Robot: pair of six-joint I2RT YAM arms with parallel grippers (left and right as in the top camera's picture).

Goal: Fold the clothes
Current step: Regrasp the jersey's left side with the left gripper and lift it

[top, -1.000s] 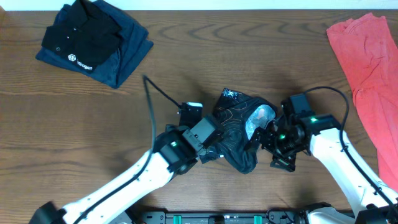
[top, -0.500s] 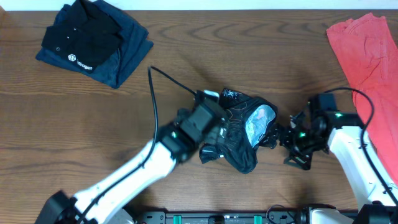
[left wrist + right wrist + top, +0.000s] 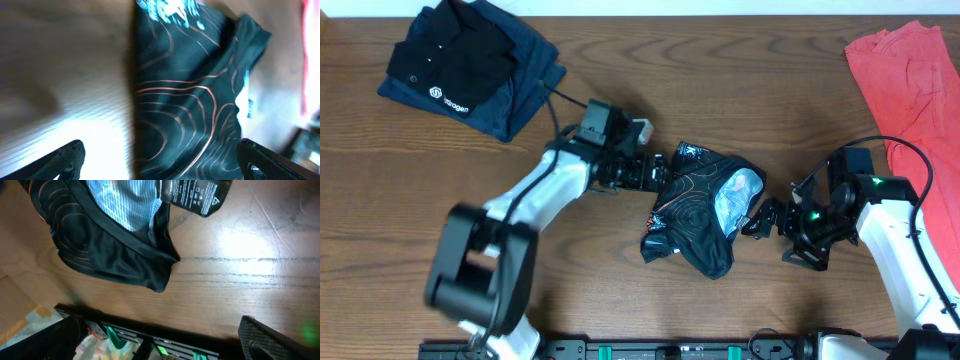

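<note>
The open fingers of my left gripper are only at the cloth's edge, so next they will go down toward the right in the overhead view onto the jersey's orange-lined side point(image 3: 676, 198) point(image 3: 182, 122).
The black jersey point(image 3: 695, 205) with thin orange contour lines lies crumpled at the table's middle, its pale blue inner lining showing. My left gripper point(image 3: 657, 171) is open at the jersey's upper left edge. In the left wrist view the jersey point(image 3: 190, 100) fills the space ahead of the wide-open gripper point(image 3: 160, 162). My right gripper point(image 3: 761, 216) is open and empty just right of the jersey. The right wrist view shows the jersey's hem point(image 3: 110, 245), its black care label point(image 3: 192, 195), and the open gripper point(image 3: 155, 340) over the table's front edge.
A folded dark navy and black pile of clothes point(image 3: 470, 65) lies at the back left. A red garment point(image 3: 910, 100) lies along the right edge. The front rail with green clips point(image 3: 115, 337) runs below the table edge. The table point(image 3: 800, 90) is brown wood.
My left arm swung from the jersey's lower left up to its upper left edge. My right gripper pulled back to the right, off the jersey. The jersey kept its shape.
</note>
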